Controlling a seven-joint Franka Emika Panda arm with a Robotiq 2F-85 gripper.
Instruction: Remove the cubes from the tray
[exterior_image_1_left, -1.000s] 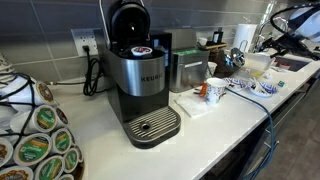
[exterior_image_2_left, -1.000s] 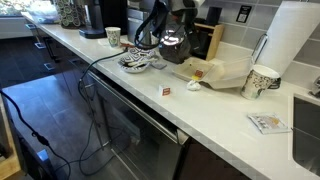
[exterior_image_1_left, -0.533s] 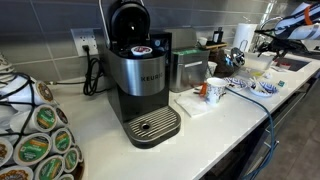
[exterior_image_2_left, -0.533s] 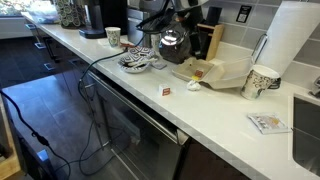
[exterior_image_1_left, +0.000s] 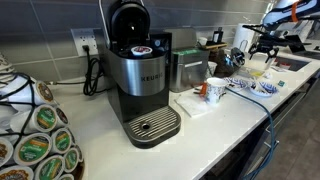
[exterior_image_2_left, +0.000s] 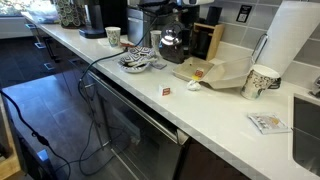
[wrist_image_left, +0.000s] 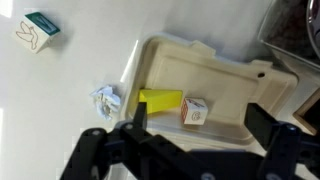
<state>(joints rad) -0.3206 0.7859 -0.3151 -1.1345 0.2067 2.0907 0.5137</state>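
Next, my gripper lowers around the white cube (exterior_image_2_left: 198, 74) (wrist_image_left: 194, 111) and closes on its sides. The cube lies in the tray, lower than my open gripper and a little farther outward.
A cream tray (wrist_image_left: 215, 80) lies on the white counter. It holds a white cube with red marks (wrist_image_left: 194, 112) and a yellow block (wrist_image_left: 160, 99). The tray (exterior_image_2_left: 222, 70) and that cube (exterior_image_2_left: 197, 72) also show in an exterior view. Another small cube (wrist_image_left: 38, 29) lies on the counter outside the tray, also in an exterior view (exterior_image_2_left: 167, 91). My gripper (wrist_image_left: 200, 128) hangs open and empty above the tray, its fingers either side of the white cube. It shows high above the counter in both exterior views (exterior_image_1_left: 262, 30) (exterior_image_2_left: 178, 8).
A crumpled white scrap (wrist_image_left: 107, 100) lies beside the tray. Near it stand a glass coffee pot (exterior_image_2_left: 172, 43), a patterned mug (exterior_image_2_left: 260, 80), a paper towel roll (exterior_image_2_left: 296, 40) and a plate (exterior_image_2_left: 135, 62). A Keurig machine (exterior_image_1_left: 140, 80) and pod rack (exterior_image_1_left: 40, 140) stand further along.
My arm has lowered above the tray and coffee pot. The cubes and tray have not moved.
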